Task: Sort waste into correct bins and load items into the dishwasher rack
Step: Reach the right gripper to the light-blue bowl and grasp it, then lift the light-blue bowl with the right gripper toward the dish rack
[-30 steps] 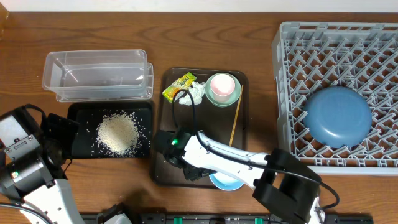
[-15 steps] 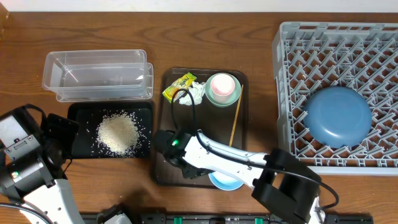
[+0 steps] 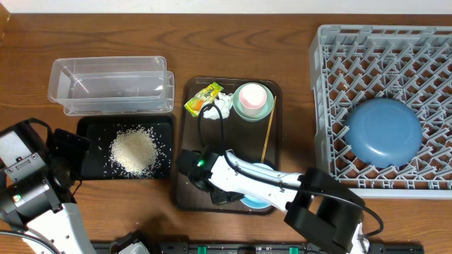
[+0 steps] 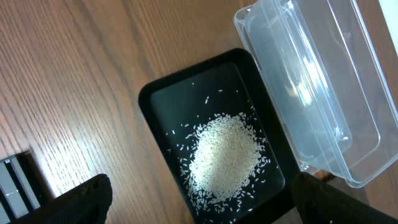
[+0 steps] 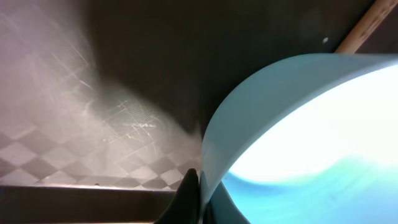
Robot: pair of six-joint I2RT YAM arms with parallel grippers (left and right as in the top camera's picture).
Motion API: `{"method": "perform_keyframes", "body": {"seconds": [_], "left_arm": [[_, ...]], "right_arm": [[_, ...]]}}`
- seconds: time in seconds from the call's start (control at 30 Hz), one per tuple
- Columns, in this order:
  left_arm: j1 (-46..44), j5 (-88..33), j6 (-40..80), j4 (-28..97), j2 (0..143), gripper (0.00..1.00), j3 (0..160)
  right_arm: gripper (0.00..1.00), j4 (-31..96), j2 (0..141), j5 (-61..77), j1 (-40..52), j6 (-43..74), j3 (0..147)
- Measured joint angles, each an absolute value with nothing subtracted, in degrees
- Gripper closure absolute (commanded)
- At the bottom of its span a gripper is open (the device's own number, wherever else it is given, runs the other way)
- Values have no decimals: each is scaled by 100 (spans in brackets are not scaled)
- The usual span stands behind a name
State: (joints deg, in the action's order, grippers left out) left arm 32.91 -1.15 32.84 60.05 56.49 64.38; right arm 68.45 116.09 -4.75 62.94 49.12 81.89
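With rack [image 3: 339, 63] slots past the dark-blue bowl empty, I will raise my right gripper, move it to the right in the overhead view, tilt it, lower there and release.
My right gripper [image 5: 200, 180] is shut on the rim of the small light-blue bowl [image 5: 298, 124], low over the front of the brown tray [image 3: 185, 127]. In the overhead view the gripper [image 3: 236, 196] and the bowl [image 3: 260, 189] lie partly under the arm. The pink cup [image 3: 251, 95] sits in the mint-green bowl [image 3: 263, 109], beside the tissue [image 3: 223, 104] and the yellow-green wrapper [image 3: 203, 97]. The wooden stick [image 3: 268, 137] lies on the tray. The rice [image 3: 133, 152] lies in the black tray [image 3: 92, 127]. The dark-blue bowl [image 3: 385, 132] rests in the rack [image 3: 339, 63]. My left gripper [image 4: 199, 208] is open above the black tray's near end.
The clear tub [image 3: 109, 85] stands behind the black tray and also shows in the left wrist view [image 4: 311, 87]. The rack fills the right side of the table. The right arm's cable loops over the brown tray near the tissue.
The light-blue bowl has shifted a little toward the tray's middle and shows more beyond the right arm. The left arm has not moved.
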Motion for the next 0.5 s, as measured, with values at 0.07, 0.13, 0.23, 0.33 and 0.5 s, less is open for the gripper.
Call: {"method": "perform_keyframes", "body": {"seconds": [0.07, 0.13, 0.23, 0.33, 0.5], "left_arm": [[3291, -115, 3284, 6005, 5649, 5, 6438], [3291, -117, 3284, 6005, 5649, 5, 6438], [3291, -115, 3284, 6007, 5649, 5, 6438], [3291, -115, 3284, 6007, 5649, 5, 6438], [3291, -115, 3286, 6005, 5649, 5, 6438]], "right_arm": [[99, 6923, 11603, -471, 6217, 4851, 8329], [99, 7011, 11535, -467, 6075, 4729, 8501], [99, 7168, 11290, -454, 5782, 4508, 8757], [99, 7240, 10884, -364, 5319, 4132, 9085], [99, 7135, 9985, -36, 3940, 3299, 9607]]}}
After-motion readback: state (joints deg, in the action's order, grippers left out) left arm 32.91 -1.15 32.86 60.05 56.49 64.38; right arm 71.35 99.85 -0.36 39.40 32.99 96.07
